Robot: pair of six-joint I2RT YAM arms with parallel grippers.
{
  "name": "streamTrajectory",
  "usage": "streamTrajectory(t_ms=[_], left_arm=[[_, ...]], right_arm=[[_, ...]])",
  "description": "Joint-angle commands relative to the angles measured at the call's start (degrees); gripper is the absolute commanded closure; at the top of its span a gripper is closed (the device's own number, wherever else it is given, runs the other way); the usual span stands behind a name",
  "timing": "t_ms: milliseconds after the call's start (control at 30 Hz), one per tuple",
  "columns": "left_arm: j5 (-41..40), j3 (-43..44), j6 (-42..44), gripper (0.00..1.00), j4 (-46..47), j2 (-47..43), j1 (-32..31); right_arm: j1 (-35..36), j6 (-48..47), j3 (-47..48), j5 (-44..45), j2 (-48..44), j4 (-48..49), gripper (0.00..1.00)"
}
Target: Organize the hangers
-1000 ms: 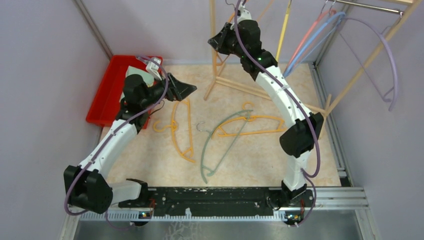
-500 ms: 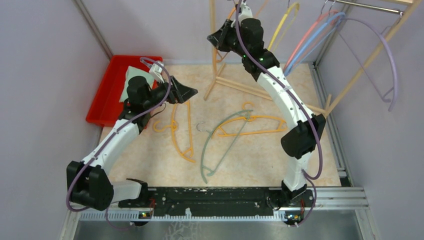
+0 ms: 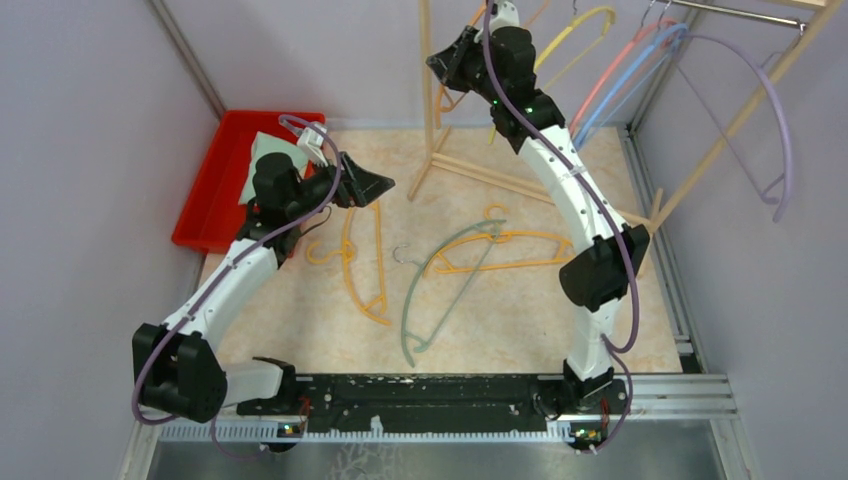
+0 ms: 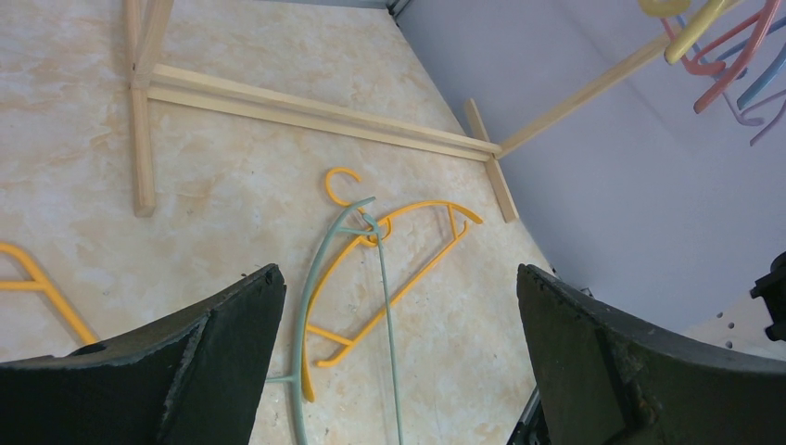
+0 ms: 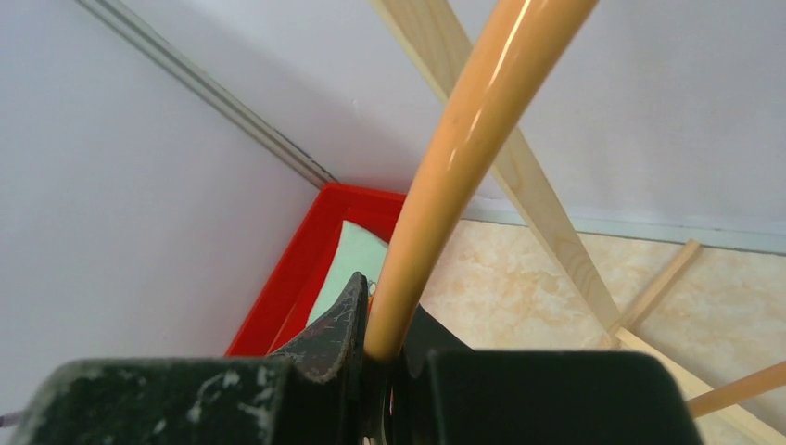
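Note:
The upright pole is close beside my right gripper, so my right gripper will move a little away from it, toward the yellow hanger, before it lets go of the orange hanger.
High at the back, by the wooden rack, my right gripper (image 3: 443,62) (image 5: 385,345) is shut on a thick orange hanger (image 5: 463,139) that runs up out of its jaws. Over the floor's left side my left gripper (image 3: 374,186) (image 4: 397,273) hangs wide open with nothing in it. Ahead of it and below lie a green hanger (image 3: 440,270) (image 4: 297,380) crossing an orange hanger (image 3: 530,235) (image 4: 424,273). Another orange hanger (image 3: 350,262) lies just below the left gripper. On the rail hang yellow (image 3: 575,25), pink (image 3: 618,72), blue (image 3: 632,85) and lavender (image 3: 775,100) hangers.
A red bin (image 3: 212,195) holding something pale green (image 3: 262,150) sits at the back left, behind the left arm. The rack's wooden base bars (image 3: 500,175) and upright pole (image 3: 427,50) cross the back of the floor. Walls close in on both sides.
The right arm has risen and shifted right with the orange hanger. The yellow hanger on the rail has swung. The left gripper has sunk slightly and stayed open.

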Motion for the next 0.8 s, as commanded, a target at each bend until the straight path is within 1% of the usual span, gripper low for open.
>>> streamTrajectory(t_ms=[0,333,533,567,633,767], left_arm=[[0.1,0.1,0.9,0.00,0.3,-0.8,0.4],[-0.1,-0.3,0.8,0.00,0.4,-0.7,0.5],[-0.4,-0.7,0.7,0.00,0.6,-0.7,0.6],[-0.4,-0.7,0.8,0.00,0.6,-0.6,0.6],[-0.3,-0.7,0.7,0.00,0.7,-0.5,0.6],[-0.2,-1.0,0.5,0.00,0.9,-0.5,0.6]], right_arm=[[-1.2,-0.1,3.9,1.6,-0.4,3.0,1.00],[-4.0,2.5,4.1,2.5,0.6,0.1,1.00],[-5.1,3.7,2.0,2.1,0.2,-0.9,1.00],[-5.1,3.9,1.6,2.1,0.0,-0.9,0.98],[-5.2,4.0,0.9,2.4,-0.5,-1.1,0.90],[-5.2,4.2,-2.0,3.8,-2.8,-0.3,0.69]])
